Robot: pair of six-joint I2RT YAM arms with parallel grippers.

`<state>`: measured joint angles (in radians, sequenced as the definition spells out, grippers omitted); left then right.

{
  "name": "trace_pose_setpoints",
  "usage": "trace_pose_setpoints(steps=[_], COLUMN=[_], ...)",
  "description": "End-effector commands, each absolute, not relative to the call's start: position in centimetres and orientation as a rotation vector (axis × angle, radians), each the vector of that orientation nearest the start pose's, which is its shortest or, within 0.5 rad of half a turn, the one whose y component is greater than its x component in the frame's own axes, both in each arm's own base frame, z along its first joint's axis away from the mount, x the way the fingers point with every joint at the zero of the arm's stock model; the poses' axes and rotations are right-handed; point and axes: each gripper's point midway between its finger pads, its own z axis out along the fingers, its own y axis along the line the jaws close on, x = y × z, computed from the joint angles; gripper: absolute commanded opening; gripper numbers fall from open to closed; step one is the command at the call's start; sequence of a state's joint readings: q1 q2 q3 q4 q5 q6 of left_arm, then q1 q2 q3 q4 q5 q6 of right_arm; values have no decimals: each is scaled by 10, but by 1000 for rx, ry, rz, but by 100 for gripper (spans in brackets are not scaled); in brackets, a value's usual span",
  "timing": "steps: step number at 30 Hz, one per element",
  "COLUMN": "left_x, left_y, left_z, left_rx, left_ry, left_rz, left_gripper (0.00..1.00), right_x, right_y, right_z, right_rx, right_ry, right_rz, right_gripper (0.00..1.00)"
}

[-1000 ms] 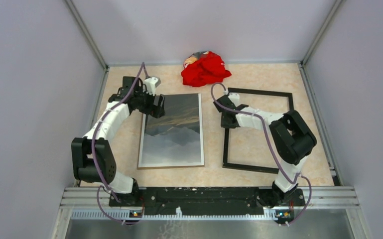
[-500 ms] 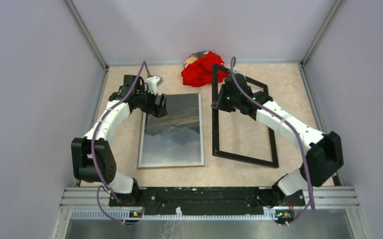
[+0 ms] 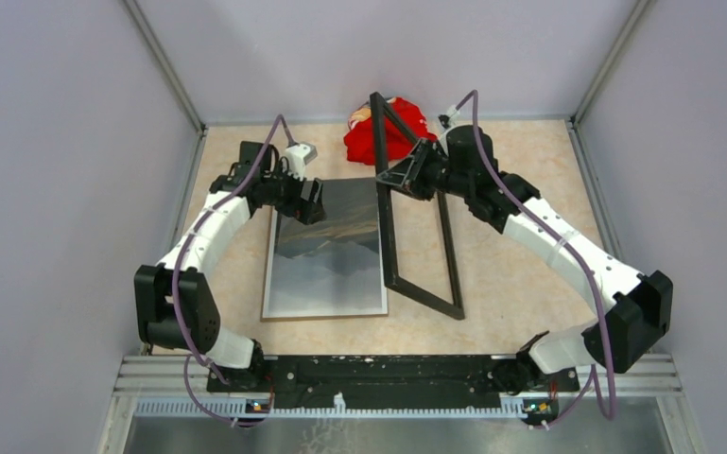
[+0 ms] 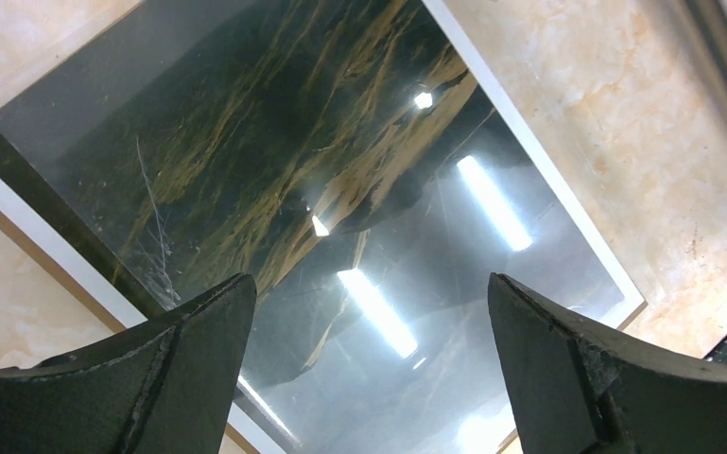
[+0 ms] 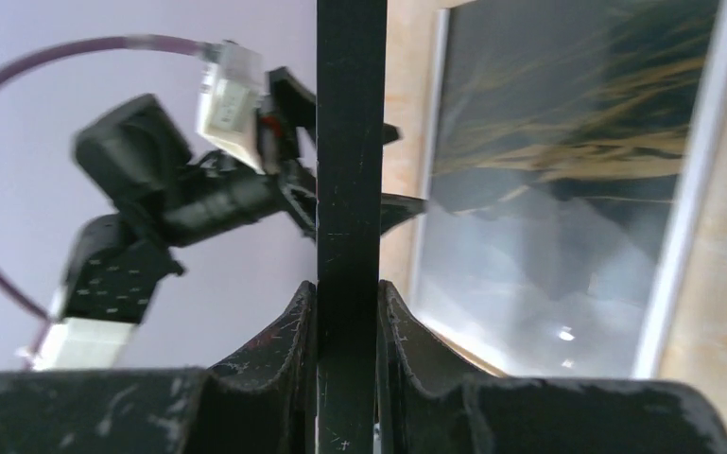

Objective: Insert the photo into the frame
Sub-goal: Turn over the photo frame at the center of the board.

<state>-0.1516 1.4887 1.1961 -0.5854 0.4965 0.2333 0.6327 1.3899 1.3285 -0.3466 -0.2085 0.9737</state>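
The raised side leans toward the photo point(image 3: 326, 251), so my right gripper will next swing to the right in the top view, toward the bare tabletop, and let go of that side.
The photo point(image 3: 326, 251) lies flat on the table, left of centre, and its glossy mountain print fills the left wrist view point(image 4: 340, 189). My left gripper point(image 3: 312, 200) hovers open over the photo's far left corner, nothing between its fingers point(image 4: 367, 284). The black frame point(image 3: 386, 236) stands tilted up almost on edge beside the photo's right side, with its right long side on the table. My right gripper point(image 3: 406, 175) is shut on the frame's raised left side. In the right wrist view both fingers point(image 5: 348, 288) pinch the black bar point(image 5: 350, 142), and the photo point(image 5: 567, 189) shows beyond it.
A crumpled red cloth point(image 3: 389, 130) lies at the back of the table, just behind the raised frame. Pale walls close in the left, right and far sides. The left arm point(image 5: 180, 189) shows past the frame in the right wrist view.
My right arm has lifted the frame from flat on the table and swung it up on edge, leftward toward the photo. The left gripper has shifted only slightly to the right.
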Motion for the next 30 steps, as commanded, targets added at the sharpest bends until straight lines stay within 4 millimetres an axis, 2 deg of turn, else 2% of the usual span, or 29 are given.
trace_pose_setpoints(steps=[1, 6, 8, 14, 17, 22, 28, 30], left_x=[354, 353, 354, 356, 356, 358, 361, 362], left_y=[-140, -140, -140, -142, -144, -153, -165, -168], left_z=[196, 195, 194, 191, 190, 189, 189, 189], left_rx=[675, 675, 673, 675, 683, 699, 727, 734], left_ry=[2175, 2176, 2176, 2178, 2180, 2175, 2173, 2171], left_rz=[-600, -597, -593, -582, -577, -571, -558, -554], left_gripper=[99, 99, 99, 99, 99, 99, 99, 99], right_x=[295, 293, 296, 303, 305, 308, 307, 307], right_y=[329, 330, 325, 295, 281, 254, 221, 211], right_z=[388, 405, 400, 364, 358, 359, 345, 338], right_rx=[200, 237, 280, 450, 483, 507, 527, 536], right_ry=[1922, 1840, 1830, 1787, 1790, 1802, 1861, 1885], right_rz=[1547, 1712, 1756, 1886, 1873, 1838, 1767, 1740], right_gripper=[0, 0, 0, 0, 0, 0, 25, 39])
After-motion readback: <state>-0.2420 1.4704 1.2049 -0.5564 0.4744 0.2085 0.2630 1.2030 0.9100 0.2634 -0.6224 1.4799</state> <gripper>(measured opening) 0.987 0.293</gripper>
